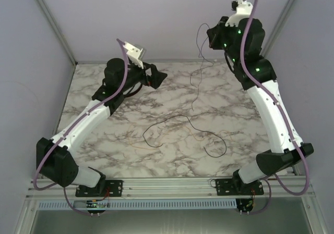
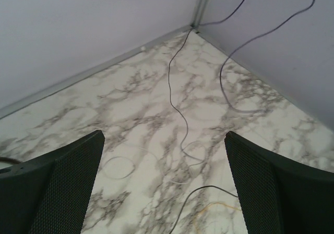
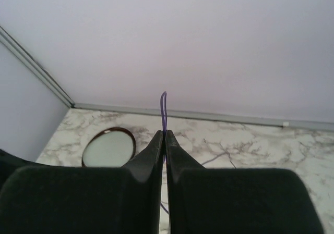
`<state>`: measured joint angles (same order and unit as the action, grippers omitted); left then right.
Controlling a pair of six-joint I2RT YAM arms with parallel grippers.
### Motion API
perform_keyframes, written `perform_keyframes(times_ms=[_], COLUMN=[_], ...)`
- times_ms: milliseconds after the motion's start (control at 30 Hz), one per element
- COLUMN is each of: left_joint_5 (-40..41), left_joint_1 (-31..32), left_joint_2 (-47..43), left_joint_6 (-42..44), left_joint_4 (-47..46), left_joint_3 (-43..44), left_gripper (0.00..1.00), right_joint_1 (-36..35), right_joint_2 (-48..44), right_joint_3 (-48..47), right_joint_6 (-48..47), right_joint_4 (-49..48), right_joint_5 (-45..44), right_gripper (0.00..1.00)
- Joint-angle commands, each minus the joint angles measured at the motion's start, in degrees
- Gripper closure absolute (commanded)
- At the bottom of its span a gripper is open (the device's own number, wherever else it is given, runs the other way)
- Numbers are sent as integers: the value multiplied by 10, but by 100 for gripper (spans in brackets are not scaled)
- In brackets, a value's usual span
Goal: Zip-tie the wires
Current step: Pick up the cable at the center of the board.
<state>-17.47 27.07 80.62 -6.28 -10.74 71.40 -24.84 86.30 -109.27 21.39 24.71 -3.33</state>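
The left gripper moves across to the dangling dark wire's lower end next and closes there, as the wire hangs to the gripper's right in the top view.
My right gripper is raised high at the back right, shut on a folded bit of thin wire that sticks up between its fingertips. From there a dark strand hangs down to the marble table, where the wires lie in loose loops at the middle. My left gripper hovers over the back left of the table, open wide with nothing between its fingers; dark and pale strands lie on the marble below it. The zip tie cannot be made out in any view.
A round dark-rimmed dish sits on the table near the back left corner. Lilac walls close in the back and both sides. A metal rail with both arm bases runs along the near edge.
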Motion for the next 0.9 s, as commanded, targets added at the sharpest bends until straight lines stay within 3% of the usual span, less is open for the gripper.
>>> perform_keyframes(times_ms=[0,100,233,433,867], left_joint_5=[-88,-118,-130,-96,17], left_joint_1=[5,18,45,87,114], left_joint_2=[5,-8,-13,17,141], left_joint_6=[-73,-124,-141,-88,-28], left_joint_4=[-135,-222,-257,-189,-111], left_joint_3=[-20,-40,-29,8,87], left_gripper=[0,0,0,0,0], right_joint_1=[1,1,1,-1,-5], right_joint_2=[-28,-35,-42,-51,-94], right_joint_3=[-44,-35,-18,-3,46], right_joint_6=[26,52,85,124,148], right_joint_4=[3,5,4,-7,-36], right_joint_5=[11,2,-10,0,19], right_gripper=[100,100,100,100,100])
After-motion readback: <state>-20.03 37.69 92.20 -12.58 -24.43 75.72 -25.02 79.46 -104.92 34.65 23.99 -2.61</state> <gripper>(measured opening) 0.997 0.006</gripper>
